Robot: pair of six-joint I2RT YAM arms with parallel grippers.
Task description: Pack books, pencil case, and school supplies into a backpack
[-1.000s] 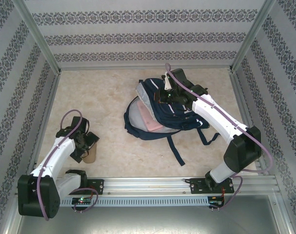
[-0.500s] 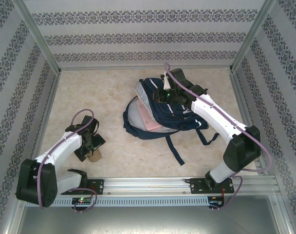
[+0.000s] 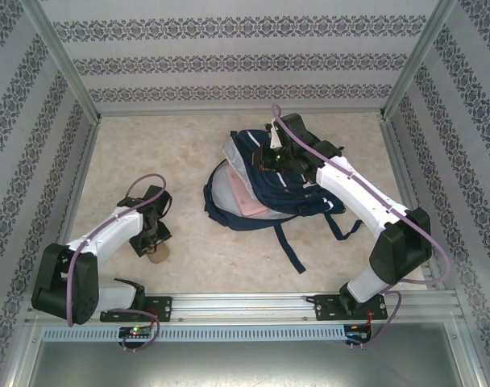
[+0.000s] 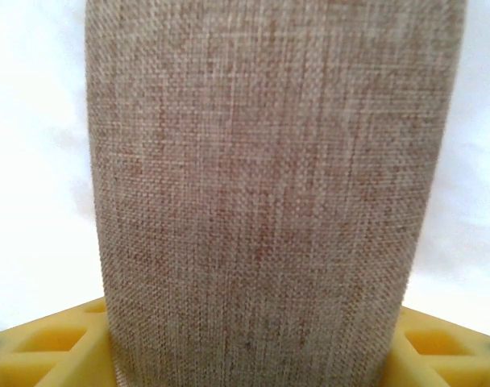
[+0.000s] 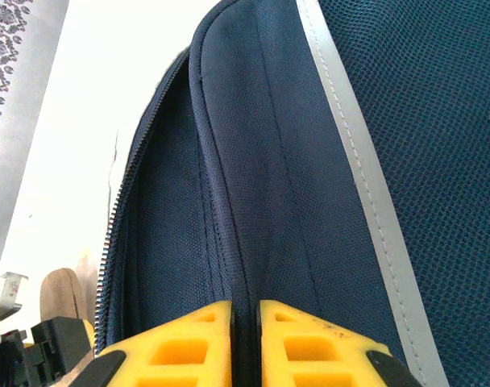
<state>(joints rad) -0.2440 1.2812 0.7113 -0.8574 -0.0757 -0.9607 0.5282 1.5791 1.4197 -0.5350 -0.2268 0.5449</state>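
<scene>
Next, my left gripper carries the tan case up and outward onto the grey lining beside the flat pink item and releases it, because the backpack's opening is wide open.
The navy backpack lies at mid-table with its mouth open toward the left, showing its grey lining. A pale pink flat item sits inside the mouth. My right gripper is over the backpack's top. It is shut on a fold of the backpack's fabric beside the zip. A tan woven oblong piece lies at the near left. My left gripper is down over it. The tan piece fills the gap between the yellow fingers, touching both.
Dark backpack straps trail toward the near edge. A metal rail carries both arm bases along the front. Patterned walls and aluminium posts close in the left, back and right sides.
My left arm has swung right and lowered over the tan piece, and its jaws have narrowed around it. The right gripper has stayed on the backpack.
</scene>
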